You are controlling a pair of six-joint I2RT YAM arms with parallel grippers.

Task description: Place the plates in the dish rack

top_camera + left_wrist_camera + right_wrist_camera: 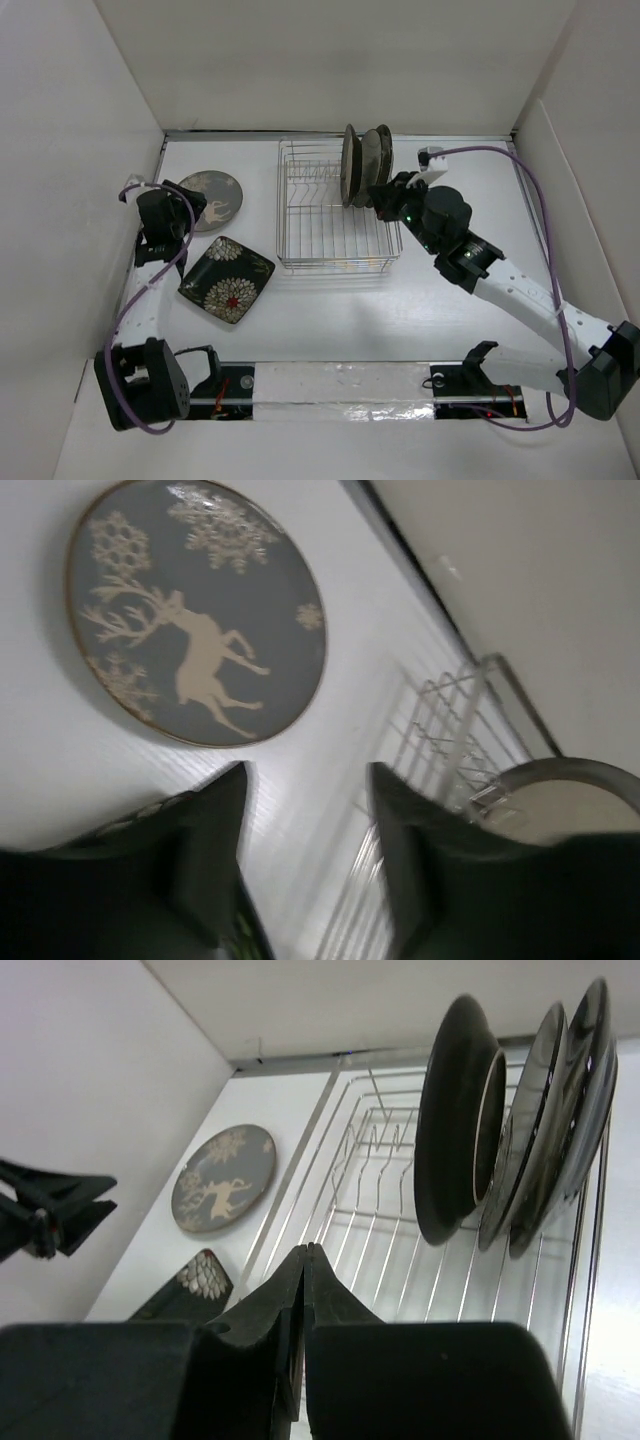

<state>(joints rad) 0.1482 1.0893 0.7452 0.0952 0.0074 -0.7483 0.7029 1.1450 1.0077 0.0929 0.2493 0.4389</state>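
The grey round plate lies flat, well below my open fingers, so I need to bring my left gripper down toward the plate's side and straddle its near rim (pixel 204 230) (pixel 178 738).
The grey round plate (pixel 212 198) with a pale deer design lies flat at the back left; it also shows in the left wrist view (pixel 195 610) and the right wrist view (pixel 223 1178). The black square flowered plate (pixel 227 278) lies flat in front of it. Three dark-rimmed round plates (pixel 363 165) stand upright at the right end of the silver wire dish rack (pixel 284 205). My left gripper (pixel 192 205) is open and empty, hovering at the grey plate's near edge (pixel 305 780). My right gripper (pixel 385 196) is shut and empty, beside the standing plates (pixel 306 1250).
White walls enclose the table on the left, back and right. The rack's left part (pixel 372 1140) has upright prongs with no plates in them. The rack's corner shows in the left wrist view (pixel 450 720).
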